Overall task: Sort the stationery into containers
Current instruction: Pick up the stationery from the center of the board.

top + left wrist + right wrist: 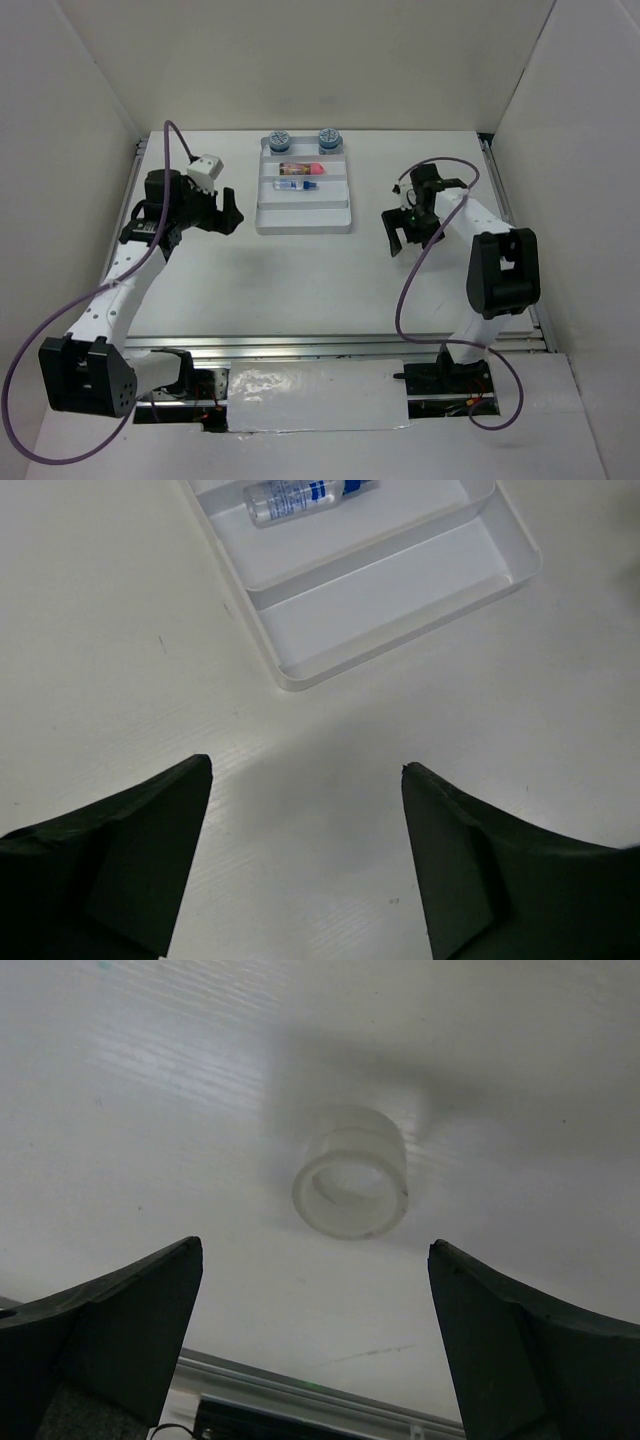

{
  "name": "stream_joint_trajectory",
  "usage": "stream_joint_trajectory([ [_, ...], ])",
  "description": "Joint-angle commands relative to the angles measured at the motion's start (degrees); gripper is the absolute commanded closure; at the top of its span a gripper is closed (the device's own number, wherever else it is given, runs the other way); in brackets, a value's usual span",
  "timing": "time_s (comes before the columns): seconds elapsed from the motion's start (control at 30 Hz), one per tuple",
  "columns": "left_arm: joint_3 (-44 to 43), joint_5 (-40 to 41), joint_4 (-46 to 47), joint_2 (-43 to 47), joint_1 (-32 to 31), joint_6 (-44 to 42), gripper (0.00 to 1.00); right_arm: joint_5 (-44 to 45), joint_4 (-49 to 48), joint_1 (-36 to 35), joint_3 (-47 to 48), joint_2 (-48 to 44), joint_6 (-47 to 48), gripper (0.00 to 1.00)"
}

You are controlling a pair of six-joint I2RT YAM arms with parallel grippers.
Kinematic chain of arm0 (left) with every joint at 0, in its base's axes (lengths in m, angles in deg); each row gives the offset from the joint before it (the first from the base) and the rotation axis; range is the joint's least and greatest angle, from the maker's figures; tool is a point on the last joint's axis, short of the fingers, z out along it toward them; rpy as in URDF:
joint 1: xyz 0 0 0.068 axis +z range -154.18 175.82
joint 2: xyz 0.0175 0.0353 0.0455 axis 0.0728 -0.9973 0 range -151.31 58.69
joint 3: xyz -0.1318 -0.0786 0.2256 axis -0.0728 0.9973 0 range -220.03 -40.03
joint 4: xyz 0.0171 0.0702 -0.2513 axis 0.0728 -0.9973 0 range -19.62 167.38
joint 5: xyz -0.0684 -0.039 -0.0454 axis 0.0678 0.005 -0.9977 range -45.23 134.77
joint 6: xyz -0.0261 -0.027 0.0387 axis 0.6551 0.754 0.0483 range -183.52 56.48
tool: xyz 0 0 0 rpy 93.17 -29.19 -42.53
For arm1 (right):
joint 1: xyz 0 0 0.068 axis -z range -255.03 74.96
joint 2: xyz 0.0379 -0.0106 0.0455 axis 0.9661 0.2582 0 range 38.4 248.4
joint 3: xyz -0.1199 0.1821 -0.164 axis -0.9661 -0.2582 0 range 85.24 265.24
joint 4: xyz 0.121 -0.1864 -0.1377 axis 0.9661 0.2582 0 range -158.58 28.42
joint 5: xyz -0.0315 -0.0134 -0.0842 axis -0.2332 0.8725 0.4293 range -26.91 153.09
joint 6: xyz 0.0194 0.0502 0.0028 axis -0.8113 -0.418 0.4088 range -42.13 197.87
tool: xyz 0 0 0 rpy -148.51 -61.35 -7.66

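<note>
I will lower my right gripper's open fingers around the sides of the white ring (pixel 350 1185) below next and close them, as the ring is narrower than their gap.
The white divided tray (pixel 303 212) lies at the back middle of the table. Two squat blue pots (pixel 278 141) (pixel 329 139) stand in its far compartment. The pink tube (pixel 300 168) lies in the compartment in front of them, and the clear blue-capped bottle (pixel 293 184) (pixel 300 497) in the one after that. The nearest compartment (pixel 400 600) holds nothing. My left gripper (pixel 237 212) (pixel 305 767) hangs open just left of the tray, over bare table. My right gripper (pixel 393 232) (pixel 315 1245) is open too. The white ring (pixel 350 1185) lies on the table just ahead of its fingertips, untouched.
White walls close in the table on the left, back and right. A metal rail (pixel 330 345) runs along the near edge by the arm bases. Purple cables loop off both arms.
</note>
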Motion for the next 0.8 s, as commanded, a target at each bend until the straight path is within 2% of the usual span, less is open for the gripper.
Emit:
stream_joint_trajectory([
  [0.0, -0.7, -1.4, 2.4, 2.5, 0.8, 2.1, 0.07, 3.7, -2.0, -1.9, 2.6, 3.0, -1.4, 0.00],
  [0.03, -0.8, -1.5, 2.1, 2.6, 1.0, 2.1, 0.01, 4.7, -1.9, -2.5, 2.9, 3.8, -1.3, 0.00],
  [0.07, -0.9, -1.5, 1.5, 2.6, 0.9, 1.9, 0.01, 5.3, -2.0, -2.8, 3.0, 4.4, -1.4, 0.00],
  [0.27, -0.5, -1.1, 1.5, 3.3, 1.2, 1.6, 0.01, 12.0, -4.8, -4.3, 0.4, 7.3, -1.2, 0.00],
  [0.43, -0.1, -1.8, 2.1, 3.1, 1.3, 2.0, 0.01, 11.2, -5.4, -4.2, -1.0, 8.9, -0.7, 0.01],
  [0.53, -0.2, -2.5, 2.2, 2.9, 1.4, 1.7, 0.01, 10.3, -5.9, -4.3, -1.2, 8.5, -0.8, 0.07],
  [0.67, -0.3, -2.9, 2.3, 2.5, 1.4, 1.8, 0.01, 9.4, -4.3, -4.5, 0.3, 9.3, -0.3, 0.30],
  [0.77, -0.2, -3.2, 2.7, 2.4, 1.5, 1.4, 0.01, 8.2, -2.6, -4.7, 2.9, 9.8, -0.1, 0.37],
])
